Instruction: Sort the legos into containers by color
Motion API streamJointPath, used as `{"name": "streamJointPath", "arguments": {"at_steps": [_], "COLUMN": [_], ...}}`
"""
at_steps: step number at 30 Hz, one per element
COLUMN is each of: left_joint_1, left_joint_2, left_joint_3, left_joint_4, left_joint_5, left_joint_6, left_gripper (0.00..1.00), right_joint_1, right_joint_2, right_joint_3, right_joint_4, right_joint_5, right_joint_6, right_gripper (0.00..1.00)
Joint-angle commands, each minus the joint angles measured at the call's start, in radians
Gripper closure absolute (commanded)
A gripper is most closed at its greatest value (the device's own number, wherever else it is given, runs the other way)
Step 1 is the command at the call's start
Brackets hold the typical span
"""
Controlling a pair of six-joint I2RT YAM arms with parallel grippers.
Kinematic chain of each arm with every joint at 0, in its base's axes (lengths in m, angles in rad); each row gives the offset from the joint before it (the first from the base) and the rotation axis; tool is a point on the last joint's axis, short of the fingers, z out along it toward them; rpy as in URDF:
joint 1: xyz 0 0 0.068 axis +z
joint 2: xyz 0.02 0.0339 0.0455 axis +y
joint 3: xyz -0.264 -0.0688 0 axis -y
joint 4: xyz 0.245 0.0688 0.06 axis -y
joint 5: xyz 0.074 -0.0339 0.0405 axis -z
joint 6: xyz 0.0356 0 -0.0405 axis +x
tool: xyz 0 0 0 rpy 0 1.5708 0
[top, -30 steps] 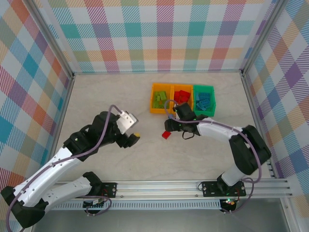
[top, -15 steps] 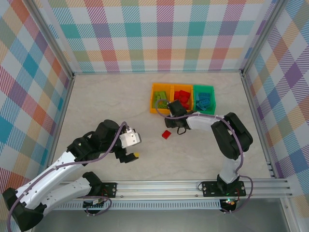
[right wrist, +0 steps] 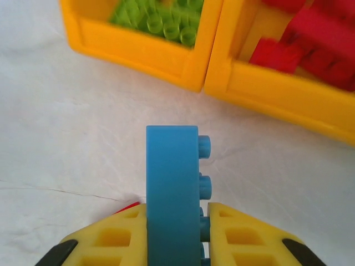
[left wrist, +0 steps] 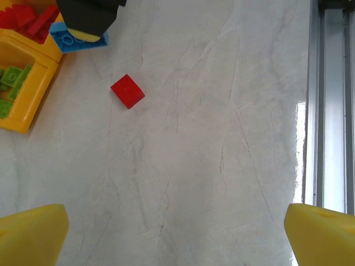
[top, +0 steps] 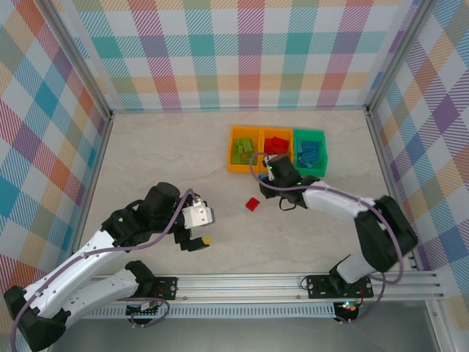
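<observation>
The robot's right gripper next needs to go up and move outward past the middle orange bin (top: 277, 132), then let go of its lego in the green bin (top: 322, 154), since light blue legos are there.
My right gripper (right wrist: 177, 235) is shut on a light blue lego (right wrist: 172, 183), held on edge with its studs to the right, just in front of the containers. In the top view this gripper (top: 269, 174) hovers by the seam of the two orange bins. The left orange bin (top: 233, 150) holds lime green legos, the middle orange bin (top: 277, 132) red ones, the green bin (top: 322, 154) light blue ones. One red lego (top: 253, 204) lies on the table. My left gripper (top: 199, 236) is open over bare table, its yellow fingertips (left wrist: 30, 235) wide apart; the red lego (left wrist: 127, 91) lies ahead of it.
The marble tabletop (top: 168, 154) is bounded by checked walls. A metal rail (left wrist: 328, 111) runs along the near edge beside the left gripper. The right arm (top: 337, 204) stretches from the front right toward the bins.
The right gripper stayed near the red lego, by the bins' front edge. The left gripper drew back toward the near rail.
</observation>
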Motion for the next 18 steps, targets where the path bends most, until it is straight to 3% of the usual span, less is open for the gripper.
{"name": "streamJointPath", "arguments": {"at_steps": [1, 4, 8, 10, 15, 18], "left_joint_1": [0.012, 0.018, 0.021, 0.024, 0.028, 0.029], "left_joint_2": [-0.043, -0.066, -0.071, -0.068, -0.062, -0.06], "left_joint_3": [-0.025, -0.037, -0.048, -0.053, -0.062, -0.071], "left_joint_4": [0.048, 0.06, 0.069, 0.072, 0.079, 0.085], "left_joint_5": [0.044, 0.044, 0.047, 0.055, 0.071, 0.07], "left_joint_6": [0.022, 0.025, 0.027, 0.031, 0.029, 0.029], "left_gripper": [0.0, 0.0, 0.0, 0.0, 0.0, 0.0], "right_joint_1": [-0.015, -0.092, -0.268, -0.351, -0.452, -0.484], "right_joint_2": [-0.133, -0.213, -0.194, -0.118, 0.126, 0.247], "right_joint_3": [-0.032, -0.036, 0.012, 0.072, 0.256, 0.344], "right_joint_4": [0.022, 0.034, 0.046, 0.044, 0.019, 0.02], "right_joint_5": [0.076, 0.11, 0.041, -0.016, -0.086, -0.115], "right_joint_6": [0.014, 0.0, 0.0, -0.002, 0.009, 0.017], "right_gripper": [0.93, 0.94, 0.93, 0.92, 0.89, 0.74]}}
